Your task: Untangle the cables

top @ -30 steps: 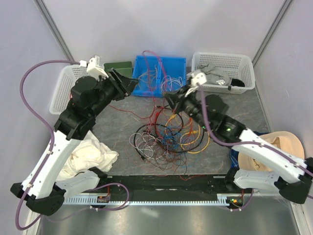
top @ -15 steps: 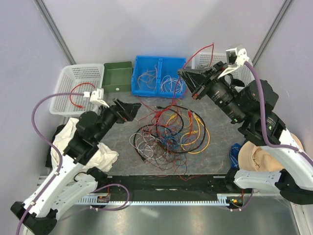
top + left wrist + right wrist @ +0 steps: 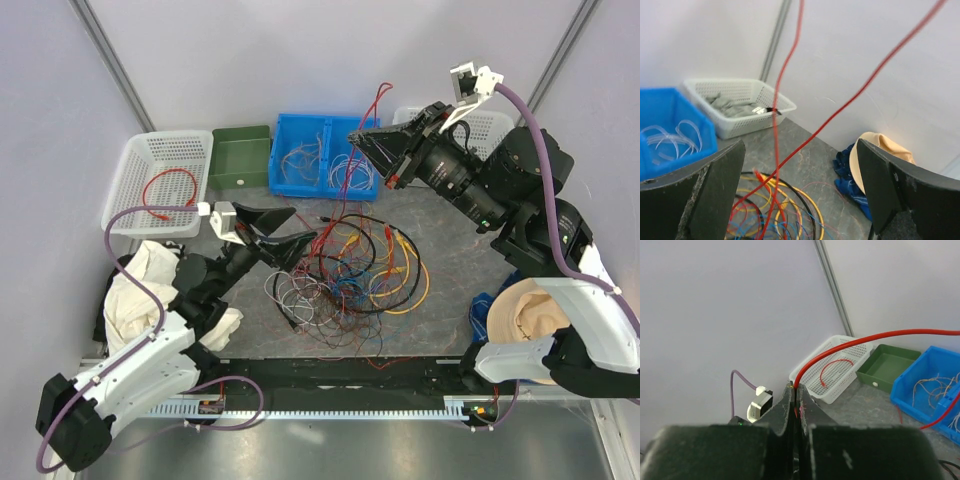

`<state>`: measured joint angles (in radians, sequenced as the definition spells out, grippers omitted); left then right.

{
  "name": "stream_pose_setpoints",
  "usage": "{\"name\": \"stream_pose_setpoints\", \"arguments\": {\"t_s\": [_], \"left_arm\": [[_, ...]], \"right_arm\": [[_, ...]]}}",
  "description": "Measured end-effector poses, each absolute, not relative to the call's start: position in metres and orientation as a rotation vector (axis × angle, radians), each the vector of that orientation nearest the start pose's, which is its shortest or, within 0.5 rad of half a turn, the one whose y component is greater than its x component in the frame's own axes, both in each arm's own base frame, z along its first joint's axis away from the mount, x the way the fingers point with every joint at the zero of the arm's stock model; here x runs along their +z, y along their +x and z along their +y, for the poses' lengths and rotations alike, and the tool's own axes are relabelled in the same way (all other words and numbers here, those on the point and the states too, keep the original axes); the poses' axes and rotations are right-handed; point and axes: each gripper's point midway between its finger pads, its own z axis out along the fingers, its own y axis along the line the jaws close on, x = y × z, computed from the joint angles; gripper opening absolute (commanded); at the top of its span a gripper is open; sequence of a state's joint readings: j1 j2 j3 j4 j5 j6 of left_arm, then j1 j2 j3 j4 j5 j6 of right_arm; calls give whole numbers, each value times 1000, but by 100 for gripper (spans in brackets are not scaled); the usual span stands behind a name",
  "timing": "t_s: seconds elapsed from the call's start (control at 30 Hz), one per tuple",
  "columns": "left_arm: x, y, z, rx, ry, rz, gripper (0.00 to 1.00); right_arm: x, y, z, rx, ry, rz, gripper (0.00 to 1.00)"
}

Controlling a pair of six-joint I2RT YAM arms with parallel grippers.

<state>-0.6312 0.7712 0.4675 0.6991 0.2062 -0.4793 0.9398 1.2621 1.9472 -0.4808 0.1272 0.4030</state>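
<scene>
Next I will shift my left gripper toward the right in the overhead view to the hanging red cable, since it runs from my right gripper into the tangle.
A tangle of cables [image 3: 345, 272] in red, yellow, orange, blue, white and black lies in the middle of the grey table. My right gripper [image 3: 355, 137] is raised high over the table in front of the blue bin and shut on a red cable [image 3: 850, 344], which loops up and runs down into the tangle. The same red cable [image 3: 785, 125] hangs in two strands in front of my left gripper [image 3: 288, 228]. That gripper is open and empty, well above the tangle's left edge, with the strands between its jaws and beyond them.
A blue bin [image 3: 312, 152] with thin wires, a green tray [image 3: 240, 155] and a white basket [image 3: 155, 180] holding one red cable stand at the back. Another white basket [image 3: 490, 125] stands back right. White cloth [image 3: 135, 285] lies left, a tan hat [image 3: 530, 315] on blue cloth right.
My right gripper has lifted the red cable up and away from the tangle toward the back. My left arm has come from the white basket down to the tangle's left edge.
</scene>
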Motion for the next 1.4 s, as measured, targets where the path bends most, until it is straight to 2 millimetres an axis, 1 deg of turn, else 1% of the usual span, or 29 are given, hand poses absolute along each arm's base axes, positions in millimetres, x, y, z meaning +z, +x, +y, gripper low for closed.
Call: {"name": "stream_pose_setpoints", "arguments": {"t_s": [0.07, 0.13, 0.27, 0.37, 0.47, 0.53, 0.6, 0.67, 0.7, 0.73, 0.77, 0.8, 0.87, 0.9, 0.93, 0.97, 1.03, 1.07, 1.1, 1.17, 1.2, 1.23, 1.3, 1.33, 1.4], "left_arm": [[342, 220, -244, -1090, 361, 1188, 99], [338, 217, -257, -1081, 433, 1182, 99], [321, 213, -284, -1057, 575, 1194, 99], [301, 215, -297, -1026, 637, 1231, 99], [279, 227, -303, -973, 652, 1286, 99], [265, 241, -307, -923, 642, 1333, 99], [256, 257, -310, -873, 626, 1372, 99], [250, 275, -314, -814, 602, 1403, 92], [249, 280, -315, -799, 593, 1412, 88], [247, 285, -316, -783, 587, 1420, 75], [246, 289, -318, -772, 584, 1423, 68], [246, 292, -320, -766, 590, 1423, 55], [245, 295, -324, -761, 597, 1423, 42], [246, 297, -326, -758, 603, 1421, 21], [247, 298, -327, -757, 605, 1418, 9], [250, 300, -329, -754, 611, 1412, 2], [254, 301, -331, -756, 625, 1407, 2], [257, 303, -330, -757, 625, 1403, 2], [259, 303, -330, -757, 627, 1405, 2], [263, 302, -328, -755, 629, 1415, 2], [266, 300, -324, -747, 632, 1436, 2], [271, 299, -322, -742, 630, 1448, 2], [294, 298, -313, -723, 607, 1472, 2], [312, 297, -310, -718, 594, 1484, 2], [362, 297, -303, -715, 557, 1477, 2]], "right_arm": [[579, 208, 277, 1042, -275, 1436, 0], [579, 208, 282, 1056, -281, 1450, 0], [575, 209, 290, 1071, -292, 1483, 0], [571, 209, 293, 1078, -299, 1503, 0], [569, 207, 294, 1085, -301, 1514, 0], [567, 206, 294, 1091, -301, 1519, 0], [562, 205, 293, 1095, -301, 1529, 0], [557, 204, 293, 1096, -301, 1541, 0], [554, 204, 293, 1095, -302, 1548, 0], [554, 204, 293, 1095, -302, 1550, 0], [552, 204, 293, 1095, -302, 1552, 0], [551, 204, 293, 1094, -303, 1554, 0], [549, 203, 292, 1093, -303, 1556, 0], [548, 203, 292, 1093, -303, 1557, 0], [548, 202, 291, 1093, -303, 1557, 0], [548, 201, 290, 1095, -302, 1555, 0], [550, 198, 287, 1107, -297, 1545, 0], [551, 197, 285, 1111, -295, 1537, 2], [553, 195, 283, 1116, -292, 1528, 21], [557, 191, 277, 1128, -281, 1513, 45], [558, 189, 273, 1128, -276, 1500, 65], [557, 186, 268, 1126, -270, 1492, 72], [554, 183, 256, 1115, -245, 1479, 85], [552, 181, 247, 1101, -231, 1469, 87], [545, 179, 232, 1077, -198, 1455, 91]]}}
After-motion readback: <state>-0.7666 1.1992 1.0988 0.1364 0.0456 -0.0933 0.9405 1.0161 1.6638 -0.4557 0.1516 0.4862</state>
